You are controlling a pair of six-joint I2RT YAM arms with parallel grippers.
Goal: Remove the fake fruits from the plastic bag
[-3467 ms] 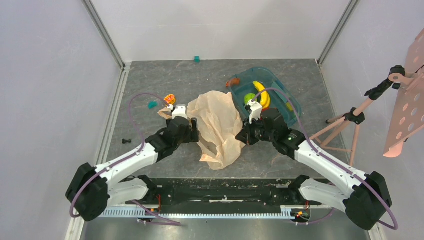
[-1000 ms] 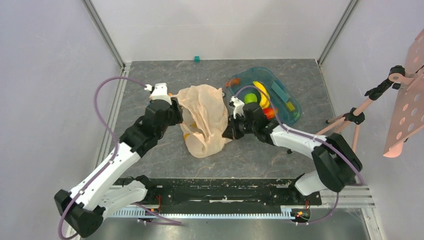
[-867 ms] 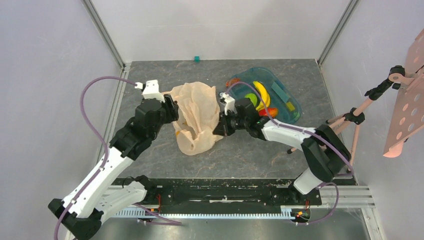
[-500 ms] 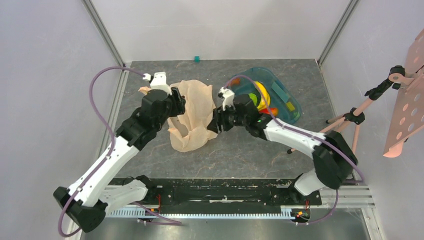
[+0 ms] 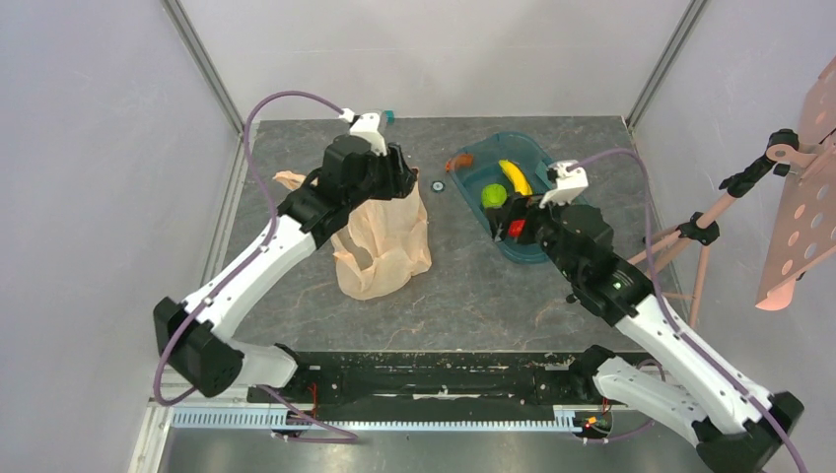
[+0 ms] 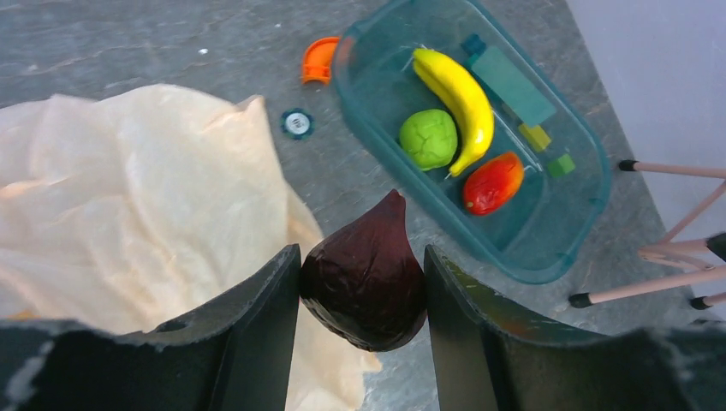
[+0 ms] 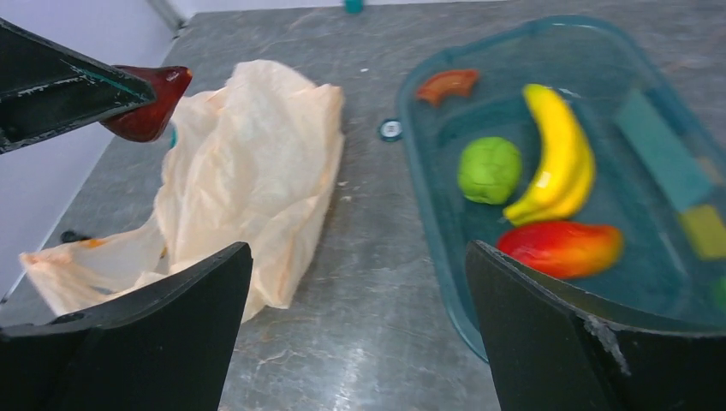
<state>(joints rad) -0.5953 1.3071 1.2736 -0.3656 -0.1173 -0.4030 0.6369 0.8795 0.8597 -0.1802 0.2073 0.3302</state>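
Next I will swing my left gripper from above the bag (image 6: 128, 214) toward the teal tub and down beside the green ball-like fruit (image 6: 428, 137), because taken-out fruits already lie there.
My left gripper (image 6: 360, 257) is shut on a small dark brown-purple fake fruit (image 6: 364, 282) and holds it in the air above the plastic bag (image 6: 128, 214). The bag is crinkly pale peach and lies slumped on the table (image 5: 380, 246). A yellow banana (image 6: 454, 94), a green ball-like fruit (image 6: 428, 137) and a red-orange oval fruit (image 6: 492, 181) lie in the teal tub (image 6: 556, 231). Near the tub's near-left rim (image 7: 428, 214) my right gripper (image 7: 357, 248) hangs wide open and holds nothing. In the right wrist view the dark fruit (image 7: 145, 107) shows at the upper left.
Coloured blocks (image 7: 659, 141) lie outside the tub, behind its clear far-right wall. An orange curved piece (image 6: 318, 58) and a small round disc (image 6: 296, 122) sit by the tub's far-left corner. A teal block (image 5: 387, 116) lies at the back edge. A pink tripod stand (image 5: 690, 232) is at the right.
My left gripper has risen and moved back with the dark fruit. The right gripper has let go of the bag, opened wide and pulled right to the tub. The bag has shifted to the left.
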